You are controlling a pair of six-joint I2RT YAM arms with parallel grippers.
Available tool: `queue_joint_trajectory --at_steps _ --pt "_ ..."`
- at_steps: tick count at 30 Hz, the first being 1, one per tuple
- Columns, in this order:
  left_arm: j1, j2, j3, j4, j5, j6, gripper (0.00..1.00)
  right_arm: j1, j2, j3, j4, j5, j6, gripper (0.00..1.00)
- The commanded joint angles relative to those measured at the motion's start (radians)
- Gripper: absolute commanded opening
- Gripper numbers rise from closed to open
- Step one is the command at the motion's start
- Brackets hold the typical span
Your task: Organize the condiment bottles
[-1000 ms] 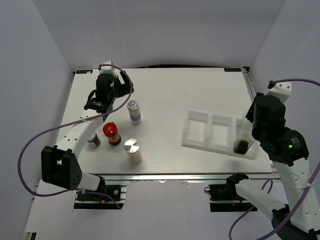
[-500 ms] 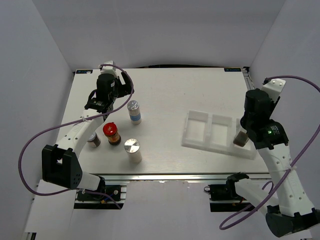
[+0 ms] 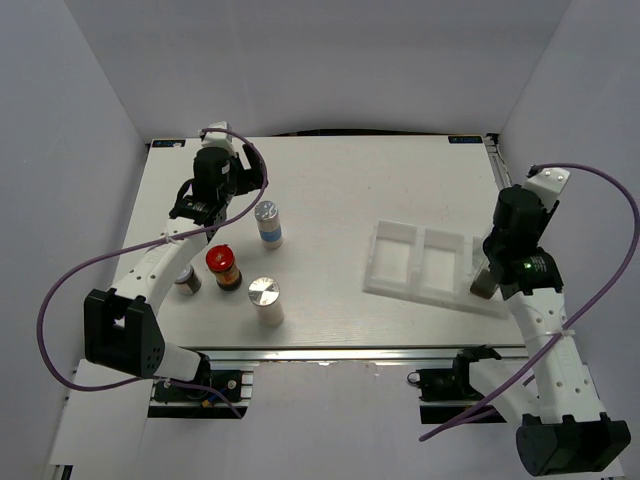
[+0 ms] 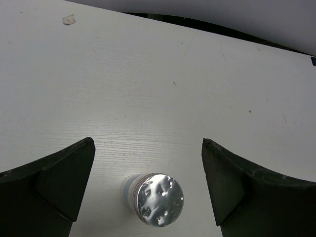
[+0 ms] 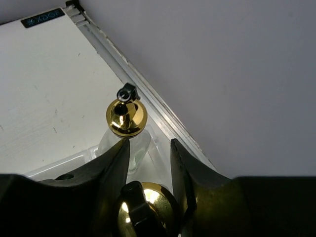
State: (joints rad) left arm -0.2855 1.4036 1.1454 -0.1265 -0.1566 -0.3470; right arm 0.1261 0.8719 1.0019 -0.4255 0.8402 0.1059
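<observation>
The white tray's end section (image 5: 149, 174) is below my right gripper with the bottle not yet set down. The right gripper lowers it there next, and only then should it spread its fingers and release the bottle's gold stopper (image 5: 148, 207).
My right gripper (image 5: 149, 148) is shut on the gold stopper (image 5: 148, 207) of a glass bottle with dark liquid (image 3: 484, 283). It holds the bottle in the right end compartment of the white tray (image 3: 420, 262). The second gold-stoppered bottle (image 5: 127, 117) stands just beyond the fingers in the same compartment; in the top view the arm hides it. My left gripper (image 4: 148, 148) is open and empty, hovering left of a silver-lidded shaker (image 4: 157, 199), also in the top view (image 3: 267, 222). The other shaker (image 3: 266, 300), the red-lidded jar (image 3: 222, 267) and the small grey-lidded jar (image 3: 187, 281) stand at the front left.
The tray lies at the right, close to the table's right edge and the white side wall (image 5: 237, 74). Its left and middle compartments (image 3: 400, 258) hold nothing. A purple cable (image 3: 90, 270) loops off the left arm.
My right arm has swung left and carried the dark bottle from a tilted pose at the tray's front corner into the right compartment. The left arm has not moved.
</observation>
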Motion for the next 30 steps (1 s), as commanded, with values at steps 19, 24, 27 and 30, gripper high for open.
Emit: queue_joint_trajectory --at_steps 19,24,27,30 --pt "-0.004 0.017 0.025 -0.013 -0.035 0.008 0.98 -0.017 -0.12 -0.227 0.292 -0.107 0.093 0.63" --pt "-0.004 0.017 0.031 -0.021 -0.031 0.005 0.98 -0.017 -0.128 -0.175 0.174 -0.078 0.132 0.89" --pt "-0.004 0.02 0.034 -0.009 -0.037 -0.001 0.98 -0.016 -0.139 -0.123 0.063 -0.063 0.17 0.89" --pt "-0.004 0.028 0.042 -0.007 -0.024 -0.006 0.98 -0.017 -0.169 -0.066 -0.004 -0.064 0.218 0.89"
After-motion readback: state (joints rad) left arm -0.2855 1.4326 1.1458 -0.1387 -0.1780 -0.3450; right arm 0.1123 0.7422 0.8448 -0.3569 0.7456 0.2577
